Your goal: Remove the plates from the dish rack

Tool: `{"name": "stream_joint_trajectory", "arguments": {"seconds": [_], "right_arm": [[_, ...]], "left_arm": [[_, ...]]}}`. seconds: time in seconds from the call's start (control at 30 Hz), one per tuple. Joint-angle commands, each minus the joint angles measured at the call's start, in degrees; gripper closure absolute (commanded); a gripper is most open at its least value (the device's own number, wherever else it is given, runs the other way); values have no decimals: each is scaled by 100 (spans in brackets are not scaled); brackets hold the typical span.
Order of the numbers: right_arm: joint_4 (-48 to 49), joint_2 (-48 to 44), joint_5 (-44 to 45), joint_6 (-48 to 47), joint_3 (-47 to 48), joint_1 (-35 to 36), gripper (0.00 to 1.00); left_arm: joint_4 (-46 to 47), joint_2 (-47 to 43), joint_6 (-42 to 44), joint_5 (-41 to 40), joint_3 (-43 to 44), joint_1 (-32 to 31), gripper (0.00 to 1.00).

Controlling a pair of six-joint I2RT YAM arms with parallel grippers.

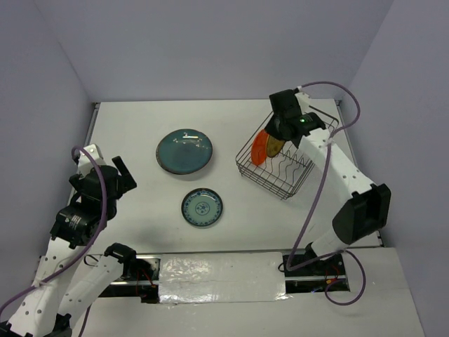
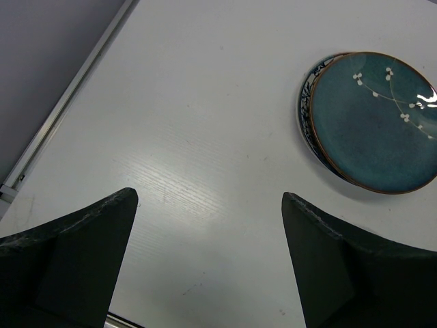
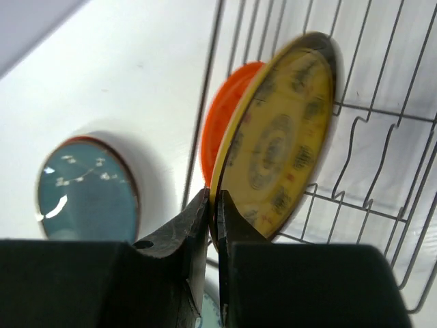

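My right gripper rises next, goes back and down onto the small blue-patterned plate (image 1: 202, 208) and releases, as that plate lies to its left in the top view.
The wire dish rack (image 1: 286, 168) stands at the right rear of the table. Two small plates stand on edge in its left end: a plain orange-red one (image 1: 259, 149) and an olive-yellow patterned one (image 1: 275, 145). My right gripper (image 1: 282, 132) is shut on the rim of the olive-yellow plate (image 3: 280, 143), its fingers (image 3: 213, 199) pinching the lower edge, with the orange-red plate (image 3: 224, 130) just behind. The large dark teal plate (image 1: 184, 152) lies flat mid-table on another plate whose patterned rim (image 2: 305, 102) peeks out. The small blue-patterned plate (image 1: 202, 208) lies nearer. My left gripper (image 2: 209, 198) is open and empty.
The left gripper (image 1: 118, 175) hovers over bare table left of the teal plate (image 2: 372, 119). The table's left edge rail (image 2: 65, 109) runs close by. The rack's wire slots (image 3: 382, 116) stand right of the held plate. The teal plate (image 3: 85, 191) shows left of the rack.
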Motion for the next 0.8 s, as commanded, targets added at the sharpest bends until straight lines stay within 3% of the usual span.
{"name": "stream_joint_trajectory", "arguments": {"seconds": [0.0, 0.1, 0.2, 0.23, 0.37, 0.47, 0.57, 0.77], "right_arm": [[119, -700, -102, -330, 468, -42, 100], [470, -1078, -435, -707, 486, 89, 100], [918, -1351, -848, -1724, 530, 598, 100], [971, -1360, -902, -2372, 660, 1069, 100], [-255, -642, -578, -3361, 1828, 2188, 100], [-1478, 604, 52, -3951, 2682, 3144, 100], [-1718, 995, 862, -4241, 2517, 3980, 100], [-1717, 1847, 1022, -4260, 2094, 4756, 100]], "left_arm": [[189, -44, 24, -68, 3, -27, 0], [189, -52, 16, -77, 12, -27, 0], [146, -70, -11, -129, 20, -27, 0], [137, -87, -28, -147, 29, -27, 0], [32, -158, -142, -287, 55, -27, 1], [-179, -289, -352, -577, 126, -27, 0], [-355, -439, -616, -919, 178, -27, 0], [-769, -887, -1074, -1439, 284, -27, 0]]}}
